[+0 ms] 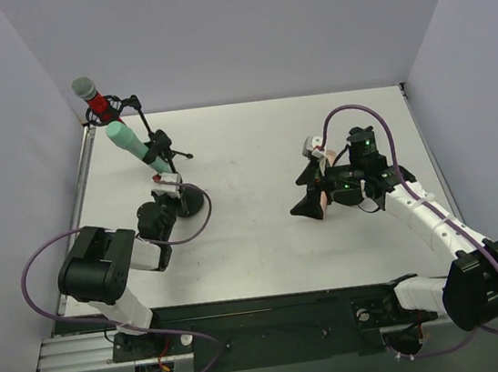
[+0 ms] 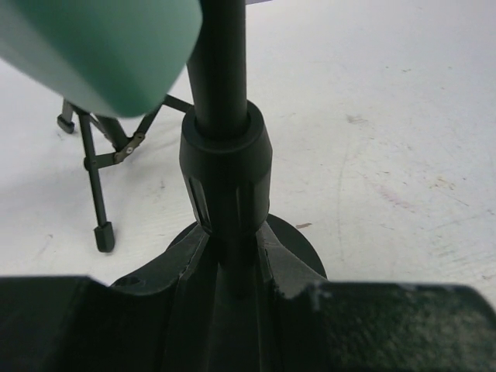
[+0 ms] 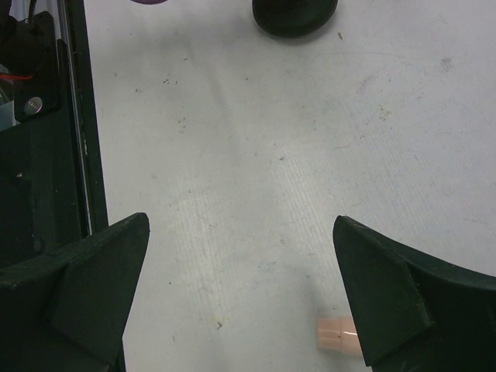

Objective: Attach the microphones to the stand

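I need to slide the pole and round base of the black stand in my left gripper to the left in the top view next and let go of them there, because that part of the tabletop is bare.
A red microphone [image 1: 93, 98] with a grey mesh head sits in the clip of a small tripod stand [image 1: 163, 147] at the back left. The mint-green microphone [image 1: 133, 144] [image 2: 101, 46] tilts atop a black pole stand [image 2: 225, 155] with a round base [image 1: 192, 199]. My left gripper [image 1: 165, 203] [image 2: 231, 242] is shut on that pole just under its collar. The peach-pink microphone [image 1: 323, 198] lies on the table at the right, mostly hidden; only its end [image 3: 335, 335] shows by my right finger. My right gripper [image 1: 314, 191] [image 3: 240, 232] hangs over it, open.
Tripod legs [image 2: 97, 182] stand just left of the pole. The round base [image 3: 294, 15] also shows at the top of the right wrist view. A black rail [image 3: 77, 116] runs along the table's near edge. Grey walls close in the back and both sides.
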You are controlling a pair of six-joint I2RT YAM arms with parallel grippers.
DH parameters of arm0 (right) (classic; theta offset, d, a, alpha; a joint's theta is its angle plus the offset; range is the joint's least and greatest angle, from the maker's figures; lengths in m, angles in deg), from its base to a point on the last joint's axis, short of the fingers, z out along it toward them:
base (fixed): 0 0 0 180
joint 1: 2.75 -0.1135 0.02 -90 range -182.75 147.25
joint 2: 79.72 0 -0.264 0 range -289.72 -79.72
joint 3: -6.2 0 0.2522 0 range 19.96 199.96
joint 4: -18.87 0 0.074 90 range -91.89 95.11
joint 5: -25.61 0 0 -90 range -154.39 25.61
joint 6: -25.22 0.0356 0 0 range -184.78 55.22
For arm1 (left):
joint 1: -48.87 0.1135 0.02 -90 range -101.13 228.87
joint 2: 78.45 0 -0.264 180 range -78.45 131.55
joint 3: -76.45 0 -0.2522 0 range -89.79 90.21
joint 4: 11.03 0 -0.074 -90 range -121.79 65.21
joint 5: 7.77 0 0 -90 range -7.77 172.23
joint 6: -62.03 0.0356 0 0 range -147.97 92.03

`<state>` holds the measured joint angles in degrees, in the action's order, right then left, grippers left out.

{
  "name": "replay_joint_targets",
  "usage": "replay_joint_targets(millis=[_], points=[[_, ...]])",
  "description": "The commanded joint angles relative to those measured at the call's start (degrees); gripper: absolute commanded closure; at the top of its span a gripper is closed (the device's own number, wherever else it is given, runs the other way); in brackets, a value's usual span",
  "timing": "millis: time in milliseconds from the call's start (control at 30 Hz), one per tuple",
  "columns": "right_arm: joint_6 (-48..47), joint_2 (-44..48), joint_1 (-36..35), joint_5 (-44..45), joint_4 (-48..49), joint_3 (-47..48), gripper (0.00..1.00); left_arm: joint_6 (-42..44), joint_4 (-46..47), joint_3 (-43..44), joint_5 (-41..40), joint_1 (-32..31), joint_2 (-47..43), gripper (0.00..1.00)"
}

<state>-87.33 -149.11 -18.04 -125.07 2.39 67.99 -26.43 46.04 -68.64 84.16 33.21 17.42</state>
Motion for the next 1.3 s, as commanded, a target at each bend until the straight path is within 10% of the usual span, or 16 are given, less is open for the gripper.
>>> replay_joint_targets(millis=[0, 867, 1067, 1267], points=[[-1.4, 1.4, 0.7, -2.7, 2.1, -0.2, 0.00, -0.8, 17.4, 2.8, 2.6, 2.5, -0.3, 1.00], [-2.2, 1.7, 1.2, -3.2, 1.1, 0.0, 0.00, 1.4, 15.7, -1.6, -16.8, 4.2, -0.9, 0.98], [-2.3, 1.9, 1.4, -3.5, 1.1, 0.0, 0.00, 0.0, 15.7, -2.2, -18.9, 4.3, -0.9, 0.50], [-2.4, 2.2, 1.7, -3.6, 1.0, 0.0, 0.00, -2.8, 14.4, -4.4, -23.0, 3.5, -3.9, 0.35]])
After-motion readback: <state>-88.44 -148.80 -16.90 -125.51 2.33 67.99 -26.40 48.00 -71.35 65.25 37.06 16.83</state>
